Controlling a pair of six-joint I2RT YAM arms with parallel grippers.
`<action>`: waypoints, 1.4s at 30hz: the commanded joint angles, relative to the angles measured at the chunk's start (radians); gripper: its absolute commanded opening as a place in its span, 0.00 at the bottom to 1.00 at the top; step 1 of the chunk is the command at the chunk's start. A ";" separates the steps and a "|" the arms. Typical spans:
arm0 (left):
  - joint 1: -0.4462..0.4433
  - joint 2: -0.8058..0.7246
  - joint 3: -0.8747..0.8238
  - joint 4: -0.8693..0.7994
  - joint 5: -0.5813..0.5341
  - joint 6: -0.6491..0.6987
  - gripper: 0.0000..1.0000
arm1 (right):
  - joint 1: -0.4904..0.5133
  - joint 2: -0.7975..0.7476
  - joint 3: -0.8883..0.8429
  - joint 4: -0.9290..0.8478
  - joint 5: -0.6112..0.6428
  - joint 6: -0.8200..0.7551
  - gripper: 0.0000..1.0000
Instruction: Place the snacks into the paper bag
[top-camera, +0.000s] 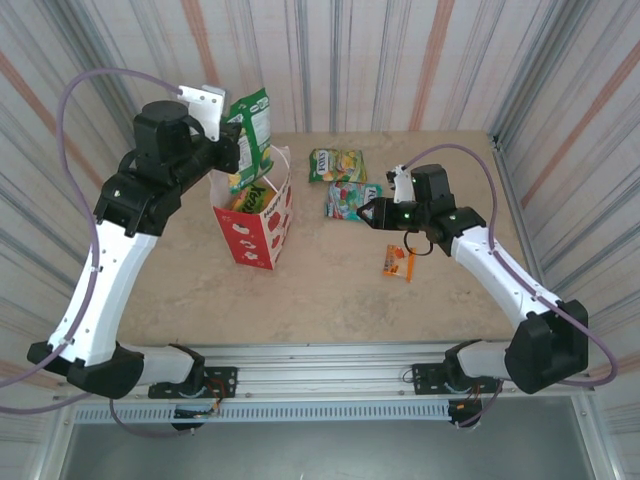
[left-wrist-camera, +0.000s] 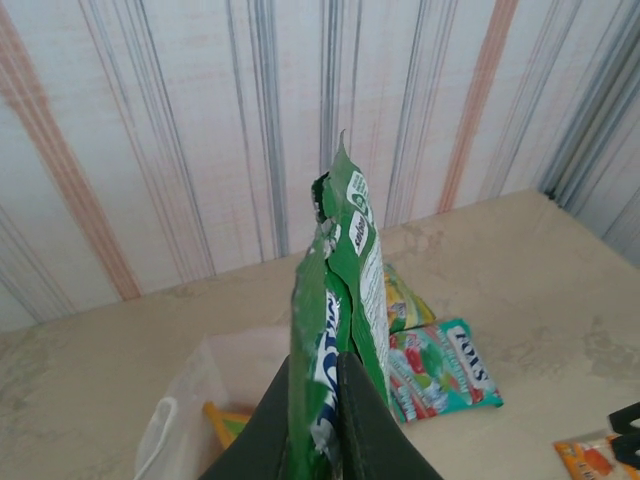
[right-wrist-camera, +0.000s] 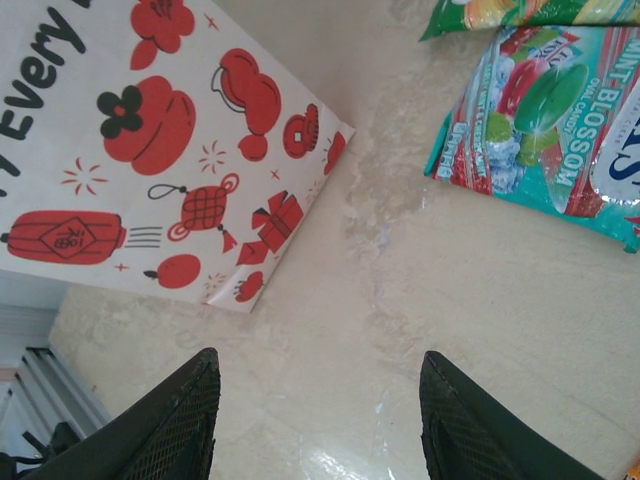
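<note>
I need to tip my left gripper down toward the middle of the bag's opening (top-camera: 257, 193) and let go of the green snack packet (top-camera: 252, 128) inside, because that opening is below the gripper.
My left gripper (top-camera: 238, 152) (left-wrist-camera: 330, 400) is shut on a green snack packet (top-camera: 252, 128) (left-wrist-camera: 345, 290), holding it upright on edge above the open mouth of the paper bag (top-camera: 262, 235) (left-wrist-camera: 190, 400). The bag is red and white and stands upright, with packets (top-camera: 255, 195) showing inside. A green-yellow packet (top-camera: 337, 165) (left-wrist-camera: 405, 300), a teal packet (top-camera: 352, 198) (left-wrist-camera: 445, 370) (right-wrist-camera: 560, 130) and a small orange sachet (top-camera: 399, 262) (left-wrist-camera: 590, 455) lie on the table right of the bag. My right gripper (top-camera: 372, 212) (right-wrist-camera: 318, 400) hovers open and empty near the right front edge of the teal packet.
The beige tabletop (top-camera: 330, 290) is enclosed by striped curtain walls (top-camera: 400, 60) at the back and sides. A metal rail (top-camera: 330, 360) with both arm bases runs along the near edge.
</note>
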 joint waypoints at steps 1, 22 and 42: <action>0.005 -0.034 0.074 0.098 0.022 0.000 0.00 | 0.005 0.013 0.040 -0.013 0.000 0.032 0.54; 0.006 0.081 0.098 -0.141 -0.116 0.049 0.00 | 0.005 0.099 0.118 -0.113 0.002 0.050 0.53; 0.008 0.184 0.180 -0.191 0.010 0.052 0.51 | -0.049 0.218 0.213 -0.224 0.029 0.043 0.57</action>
